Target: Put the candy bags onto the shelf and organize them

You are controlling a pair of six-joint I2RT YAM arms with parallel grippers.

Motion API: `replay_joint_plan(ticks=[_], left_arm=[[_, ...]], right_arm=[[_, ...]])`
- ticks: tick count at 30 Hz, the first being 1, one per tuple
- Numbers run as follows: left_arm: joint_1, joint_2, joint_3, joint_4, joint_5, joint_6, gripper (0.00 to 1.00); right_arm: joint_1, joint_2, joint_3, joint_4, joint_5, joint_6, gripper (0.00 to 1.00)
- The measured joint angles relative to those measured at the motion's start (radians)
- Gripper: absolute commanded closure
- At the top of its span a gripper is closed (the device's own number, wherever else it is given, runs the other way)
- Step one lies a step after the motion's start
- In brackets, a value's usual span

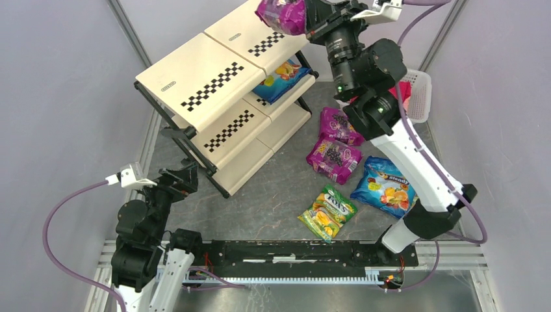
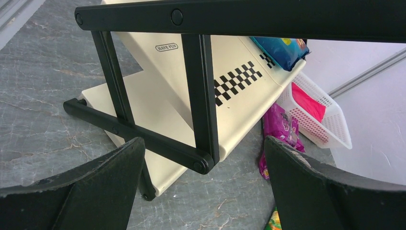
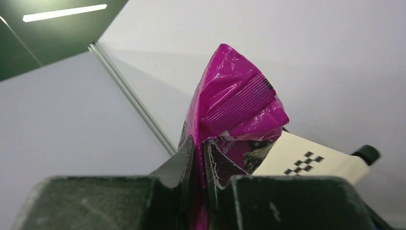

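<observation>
The robot should shift its right gripper to the left in the top view and lower the magenta bag, which still hangs, onto the top level's far section (image 1: 256,34) before the gripper opens.
My right gripper (image 1: 304,14) is shut on a magenta candy bag (image 1: 282,14), held in the air over the top tier of the cream shelf (image 1: 195,78). In the right wrist view the bag (image 3: 234,110) is pinched between both fingers (image 3: 184,160). A blue bag (image 1: 281,77) lies on a middle tier. On the floor lie two magenta bags (image 1: 340,125) (image 1: 333,158), a blue bag (image 1: 384,185) and a green-yellow bag (image 1: 327,212). My left gripper (image 2: 203,191) stands open near the shelf's lower frame (image 2: 143,134), with nothing in it.
A white perforated basket (image 1: 419,94) with a pink-red bundle stands at the back right, behind my right arm. Grey walls close in on both sides. The black rail (image 1: 292,253) with both arm bases runs along the near edge.
</observation>
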Motion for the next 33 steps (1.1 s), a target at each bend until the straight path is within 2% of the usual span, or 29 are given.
replay_joint_plan(ticks=[7, 15, 28, 33], left_arm=[[0.002, 0.001, 0.000, 0.000, 0.000, 0.000, 0.00], [0.002, 0.001, 0.000, 0.000, 0.000, 0.000, 0.00], [0.002, 0.016, 0.000, 0.000, -0.001, 0.000, 0.00], [0.002, 0.018, 0.000, 0.000, -0.002, 0.000, 0.00]], right_arm=[[-0.007, 0.154, 0.041, 0.153, -0.003, 0.156, 0.99], [-0.037, 0.349, 0.041, 0.169, 0.056, 0.296, 0.99], [-0.072, 0.375, 0.003, 0.227, 0.183, 0.472, 0.99], [-0.075, 0.441, 0.056, 0.258, 0.204, 0.495, 0.99]])
